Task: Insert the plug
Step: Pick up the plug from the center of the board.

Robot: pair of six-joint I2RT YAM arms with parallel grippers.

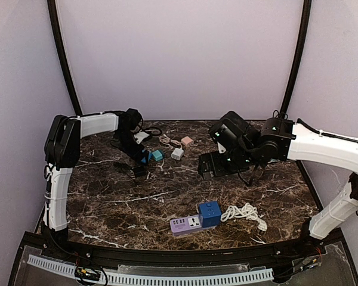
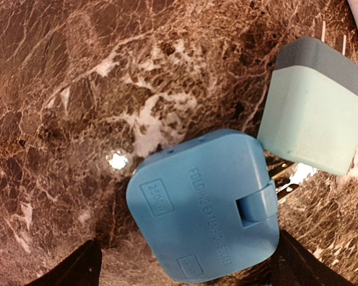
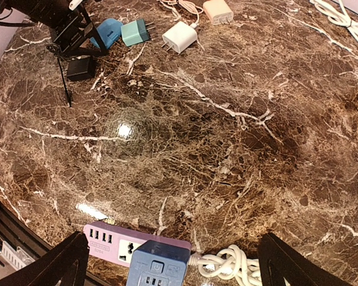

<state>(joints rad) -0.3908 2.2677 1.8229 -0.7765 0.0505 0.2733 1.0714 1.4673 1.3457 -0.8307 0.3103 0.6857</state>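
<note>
Only the blue plug's lower end sits between the open fingers in the wrist view. My left gripper slides slightly toward the teal adapter [image 2: 313, 116] next and closes.
A blue square plug [image 2: 206, 205] with raised lettering lies flat on the marble, and a teal adapter [image 2: 313, 116] touches its upper right corner. My left gripper [image 2: 188, 271] is down around the plug, open, with a dark fingertip on each side, the right one against its edge. From above, the left gripper [image 1: 137, 156] is at the back left by the blue plug [image 1: 145, 157]. A lilac power strip [image 1: 185, 224] with a blue socket cube [image 1: 209, 214] on it lies near the front edge. My right gripper [image 1: 212, 167] is open and holds nothing, looking down on the strip [image 3: 110, 241].
A teal adapter [image 1: 158, 155], a white adapter [image 1: 177, 154] and a pink one [image 1: 187, 141] lie in a row at the back. A black adapter [image 1: 137, 171] sits just in front of the left gripper. A coiled white cord [image 1: 244, 213] trails right from the strip.
</note>
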